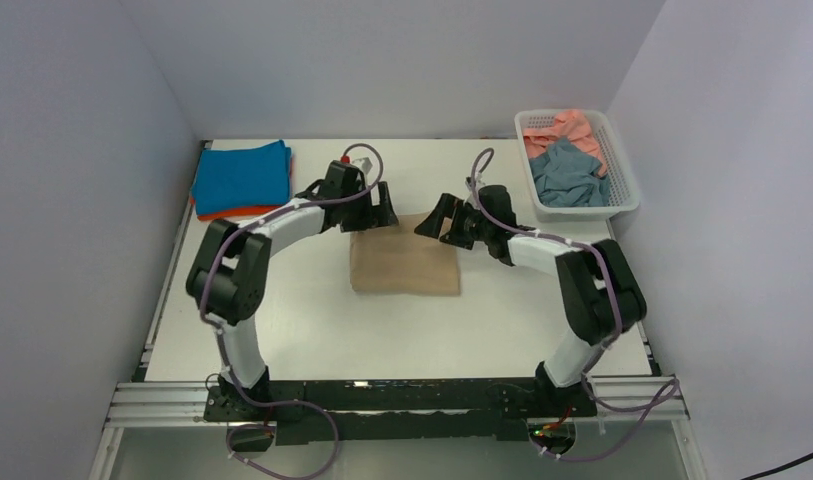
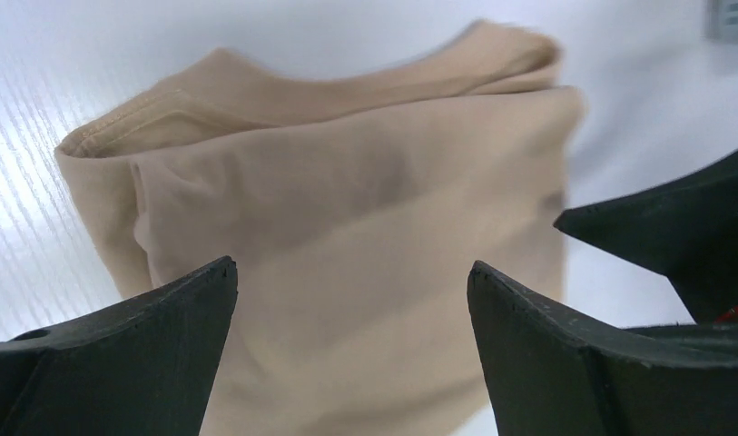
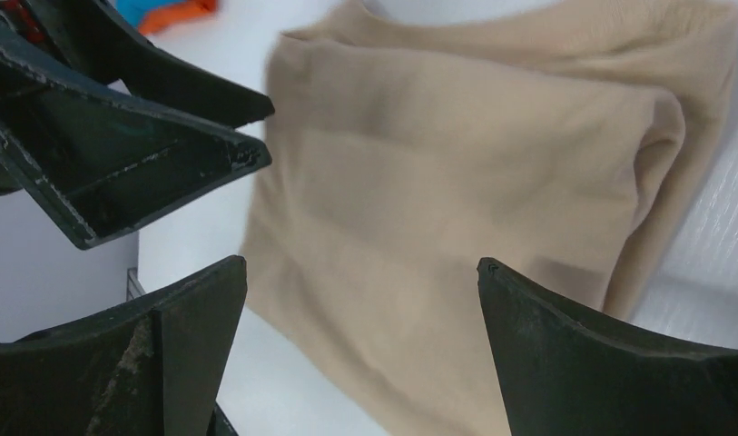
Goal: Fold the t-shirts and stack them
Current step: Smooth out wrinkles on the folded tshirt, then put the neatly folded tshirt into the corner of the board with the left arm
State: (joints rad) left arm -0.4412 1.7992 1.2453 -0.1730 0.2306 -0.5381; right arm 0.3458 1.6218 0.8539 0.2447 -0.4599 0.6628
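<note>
The tan-beige t-shirt already lies folded flat. My left gripper will next shift toward the blue t-shirt, then back and down onto the tan-beige t-shirt's side fold facing the blue one.
A folded tan-beige t-shirt (image 1: 404,262) lies flat at the table's middle; it fills the left wrist view (image 2: 347,227) and the right wrist view (image 3: 456,173). My left gripper (image 1: 380,212) hovers open and empty over its far left corner. My right gripper (image 1: 434,218) hovers open and empty over its far right corner. A folded bright blue t-shirt (image 1: 242,176) lies on an orange t-shirt (image 1: 214,213) at the back left. A salmon pink t-shirt (image 1: 572,126) and a dusty grey-blue t-shirt (image 1: 567,175) lie crumpled in the basket.
The white lattice basket (image 1: 625,185) stands at the back right against the wall. Grey walls close in the table on three sides. The left gripper's fingers (image 3: 120,118) show in the right wrist view, close to the right gripper.
</note>
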